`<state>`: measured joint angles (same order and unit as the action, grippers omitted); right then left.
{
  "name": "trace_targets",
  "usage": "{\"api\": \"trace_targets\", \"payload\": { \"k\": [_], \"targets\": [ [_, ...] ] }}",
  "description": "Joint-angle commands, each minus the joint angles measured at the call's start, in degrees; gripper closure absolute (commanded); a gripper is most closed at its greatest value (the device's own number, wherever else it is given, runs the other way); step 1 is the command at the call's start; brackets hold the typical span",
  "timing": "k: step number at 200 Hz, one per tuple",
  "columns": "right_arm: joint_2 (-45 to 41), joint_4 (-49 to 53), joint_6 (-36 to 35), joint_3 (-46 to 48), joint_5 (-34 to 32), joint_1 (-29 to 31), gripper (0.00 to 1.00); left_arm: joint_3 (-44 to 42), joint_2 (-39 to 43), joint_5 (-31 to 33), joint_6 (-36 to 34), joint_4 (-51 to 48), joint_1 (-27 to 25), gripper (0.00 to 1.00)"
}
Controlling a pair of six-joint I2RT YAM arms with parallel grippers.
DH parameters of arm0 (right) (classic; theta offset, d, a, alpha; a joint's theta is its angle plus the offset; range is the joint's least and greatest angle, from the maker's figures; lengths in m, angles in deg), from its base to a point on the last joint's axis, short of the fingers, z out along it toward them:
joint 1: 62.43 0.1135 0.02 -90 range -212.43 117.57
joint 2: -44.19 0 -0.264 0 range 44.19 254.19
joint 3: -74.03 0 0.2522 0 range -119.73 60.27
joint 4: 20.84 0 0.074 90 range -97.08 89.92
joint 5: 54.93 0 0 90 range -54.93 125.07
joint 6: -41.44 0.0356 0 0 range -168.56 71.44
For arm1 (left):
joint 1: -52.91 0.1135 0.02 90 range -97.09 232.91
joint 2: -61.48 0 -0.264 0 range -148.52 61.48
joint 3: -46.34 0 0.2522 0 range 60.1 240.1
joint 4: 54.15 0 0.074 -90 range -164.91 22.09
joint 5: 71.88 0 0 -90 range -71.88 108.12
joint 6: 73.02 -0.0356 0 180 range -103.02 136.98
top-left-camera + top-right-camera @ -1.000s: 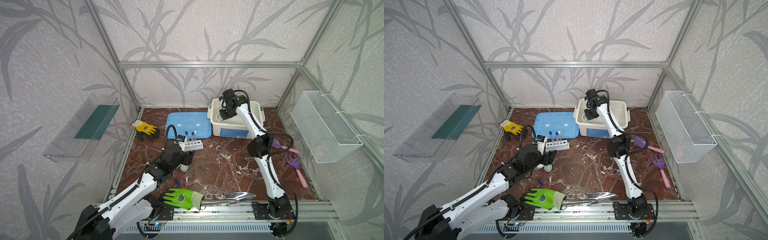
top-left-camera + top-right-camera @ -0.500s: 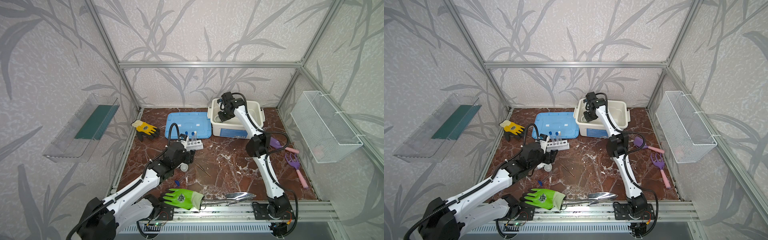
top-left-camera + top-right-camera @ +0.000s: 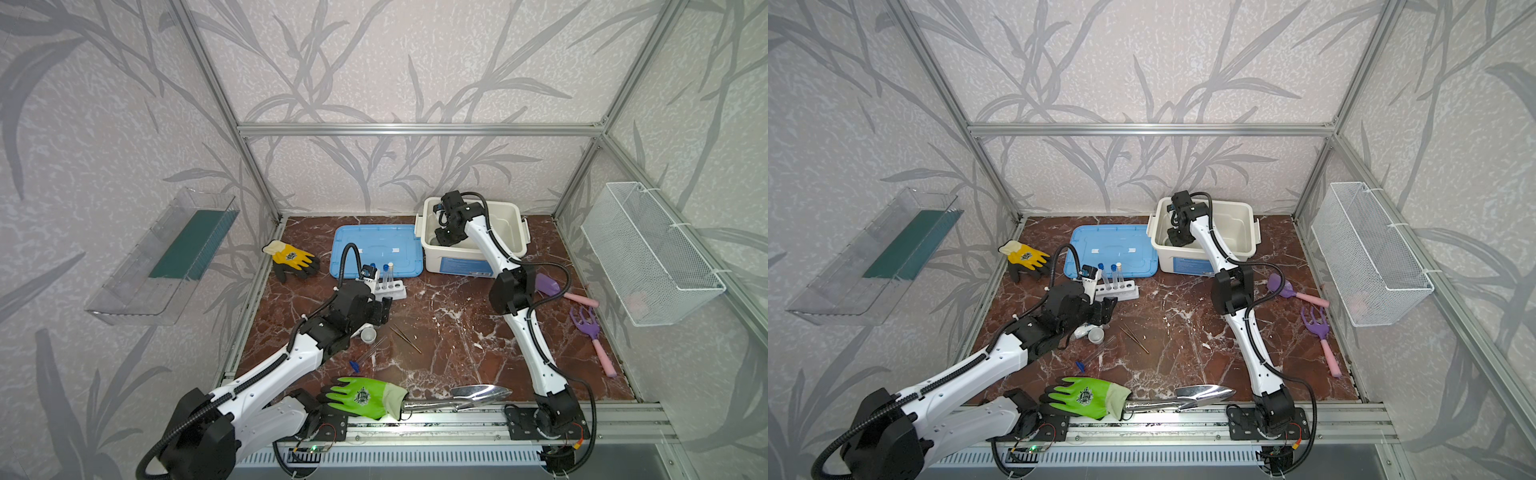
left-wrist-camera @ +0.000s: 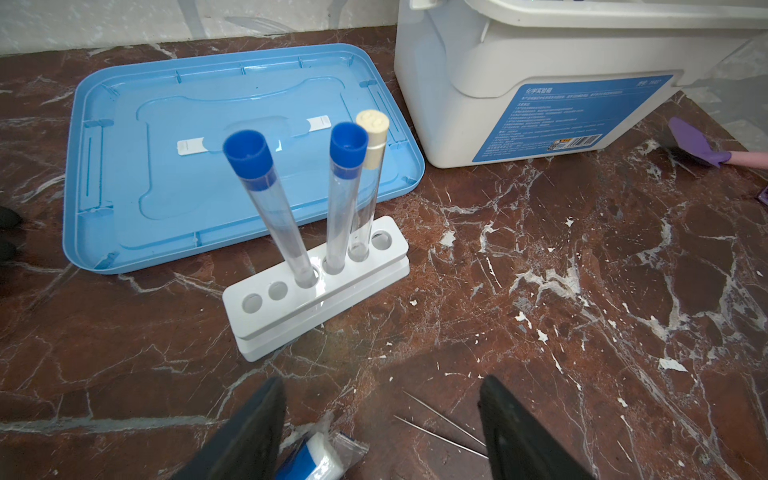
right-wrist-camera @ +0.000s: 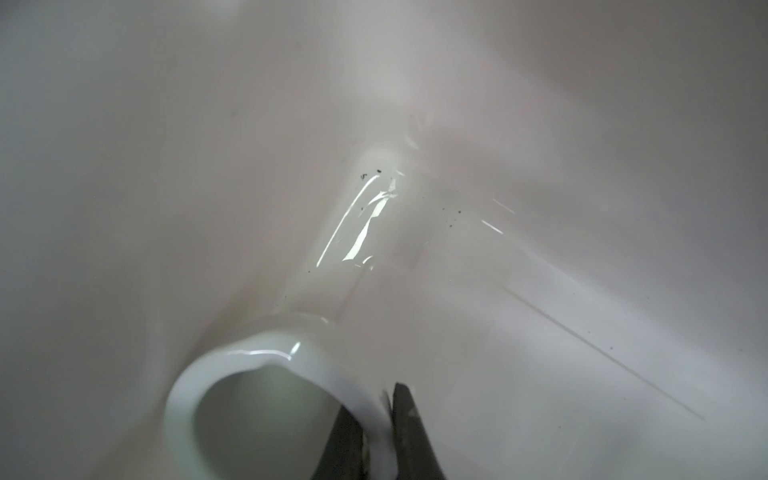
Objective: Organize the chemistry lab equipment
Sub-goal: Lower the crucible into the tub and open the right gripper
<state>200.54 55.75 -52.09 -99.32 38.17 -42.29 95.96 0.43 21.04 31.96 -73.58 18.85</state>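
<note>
My right gripper moves down slightly onto the bare bottom of the bin by the bin's corner (image 5: pixel 374 300) next and lets go of the small white bowl's rim, since that spot is clear.
The white six-hole rack (image 3: pixel 390 291) (image 4: pixel 316 299) stands on the table before the blue lid and holds three upright test tubes, two blue-capped (image 4: pixel 266 199) (image 4: pixel 343 195) and one white-capped (image 4: pixel 370 187). My left gripper (image 3: pixel 380 311) (image 4: pixel 382 380) hovers open and empty just in front of the rack. Under it lie the thin metal tweezers (image 3: pixel 405 338) (image 4: pixel 440 424), a small white cup (image 3: pixel 368 335) and a blue-capped test tube (image 3: pixel 365 357). My right gripper (image 3: pixel 442 239) (image 5: pixel 374 403) is down inside the white bin (image 3: pixel 517 232), shut on the rim of the small white bowl (image 5: pixel 257 345).
A blue lid (image 3: pixel 376 249) lies left of the bin. A yellow glove (image 3: pixel 291 259) is at the back left, and a green glove (image 3: pixel 361 397) and a metal trowel (image 3: pixel 478 392) at the front edge. Purple garden tools (image 3: pixel 586 324) lie right. A small plastic bag (image 4: pixel 320 457) sits below the left jaws.
My right gripper has sunk lower into the white bin with the bowl. The left gripper has edged slightly toward the rack and stays open.
</note>
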Motion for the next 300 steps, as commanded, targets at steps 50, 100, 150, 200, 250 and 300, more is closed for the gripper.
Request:
{"api": "trace_targets", "payload": {
  "k": [50,100,150,200,250,300],
  "targets": [
    [1.48,-2.16,-0.60,1.74,0.25,-0.28,0.96,1.52,-0.59,0.53,0.19,-0.14,0.11,0.26],
    [1.84,-3.09,-0.43,3.10,-0.26,-0.28,0.96,1.09,-0.13,0.60,0.32,-0.46,0.07,0.26],
    [2.20,-3.68,-0.17,3.85,-1.02,-0.28,0.94,0.27,1.35,0.77,0.05,-0.81,0.08,0.26],
    [1.33,-3.86,0.00,3.98,-1.38,-0.37,0.84,-0.43,4.27,1.74,-0.46,-2.33,0.13,0.25],
    [0.20,-3.23,-0.19,4.05,-1.95,-0.37,0.72,-1.71,6.24,1.80,-0.30,-2.15,0.10,0.25],
    [-2.70,-2.23,-0.23,3.83,-3.01,-0.44,0.61,-2.36,9.88,2.60,-0.74,-3.50,0.07,0.25]
  ]
}}
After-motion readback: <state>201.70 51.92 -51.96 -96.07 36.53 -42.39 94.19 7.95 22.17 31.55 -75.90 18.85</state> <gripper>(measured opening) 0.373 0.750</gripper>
